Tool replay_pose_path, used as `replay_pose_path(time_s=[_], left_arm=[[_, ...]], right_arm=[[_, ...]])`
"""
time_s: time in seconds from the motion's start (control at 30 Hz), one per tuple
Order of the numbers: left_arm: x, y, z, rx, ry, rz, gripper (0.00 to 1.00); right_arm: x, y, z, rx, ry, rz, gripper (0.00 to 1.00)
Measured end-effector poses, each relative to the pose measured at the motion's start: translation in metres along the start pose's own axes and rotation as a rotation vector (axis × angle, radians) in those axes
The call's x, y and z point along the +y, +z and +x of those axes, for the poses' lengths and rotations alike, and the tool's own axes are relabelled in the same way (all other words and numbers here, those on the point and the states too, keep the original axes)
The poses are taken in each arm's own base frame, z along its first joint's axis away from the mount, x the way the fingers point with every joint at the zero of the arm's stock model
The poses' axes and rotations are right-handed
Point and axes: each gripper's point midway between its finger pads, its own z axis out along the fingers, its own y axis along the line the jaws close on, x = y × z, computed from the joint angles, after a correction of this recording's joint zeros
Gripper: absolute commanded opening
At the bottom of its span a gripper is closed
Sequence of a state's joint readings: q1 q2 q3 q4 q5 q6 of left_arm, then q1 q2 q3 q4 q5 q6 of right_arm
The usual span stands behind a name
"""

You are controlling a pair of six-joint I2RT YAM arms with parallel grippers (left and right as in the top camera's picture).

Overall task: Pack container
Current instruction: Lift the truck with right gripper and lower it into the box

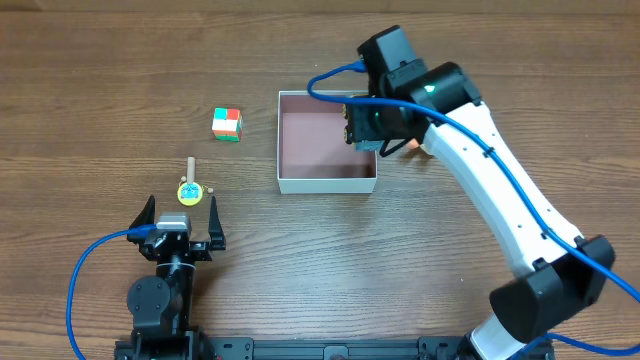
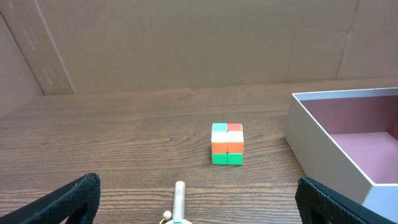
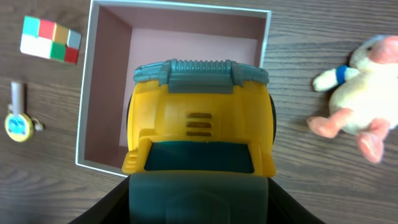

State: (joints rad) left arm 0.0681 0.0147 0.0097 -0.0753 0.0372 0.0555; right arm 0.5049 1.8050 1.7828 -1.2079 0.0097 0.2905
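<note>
My right gripper lowers the toy truck into the box (image 1: 347, 144) (image 3: 231, 57) next, by the box's side nearest the plush duck. It still hangs above the box's empty inside.
The container (image 1: 327, 183) is a square shallow box with white walls and a pinkish-maroon inside, also in the left wrist view (image 2: 323, 134) and right wrist view (image 3: 112, 93). My right gripper (image 1: 365, 130) is shut on a yellow and grey toy truck (image 3: 199, 124) and holds it over the box's right side. My left gripper (image 1: 182, 222) is open and empty, just in front of a small stick toy with a yellow disc (image 1: 189, 187). A small colour cube (image 1: 227, 124) lies left of the box. A plush duck (image 3: 360, 93) lies on the table beside the box.
The cube (image 2: 227, 144) and the stick toy (image 2: 179, 199) lie ahead of the left gripper. The plush duck is mostly hidden under the right arm in the overhead view. A cardboard wall stands behind the table.
</note>
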Motion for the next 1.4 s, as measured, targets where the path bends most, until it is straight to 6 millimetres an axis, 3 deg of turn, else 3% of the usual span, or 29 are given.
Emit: replay_pose_path(time_s=[0.33, 0.73, 0.97, 1.4], left_arm=[[0.0, 0.0, 0.0, 0.0, 0.0, 0.0, 1.0], [0.0, 0.0, 0.0, 0.0, 0.0, 0.0, 1.0], [0.0, 0.0, 0.0, 0.0, 0.0, 0.0, 1.0], [0.0, 0.0, 0.0, 0.0, 0.0, 0.0, 1.0]], right_arm=[[-0.005, 0.061, 0.013, 0.128, -0.026, 0.06, 0.41], [-0.005, 0.096, 0.021, 0.192, -0.017, 0.063, 0.47], [-0.006, 0.107, 0.025, 0.217, -0.017, 0.072, 0.48], [-0.006, 0.107, 0.023, 0.211, -0.01, 0.071, 0.64]])
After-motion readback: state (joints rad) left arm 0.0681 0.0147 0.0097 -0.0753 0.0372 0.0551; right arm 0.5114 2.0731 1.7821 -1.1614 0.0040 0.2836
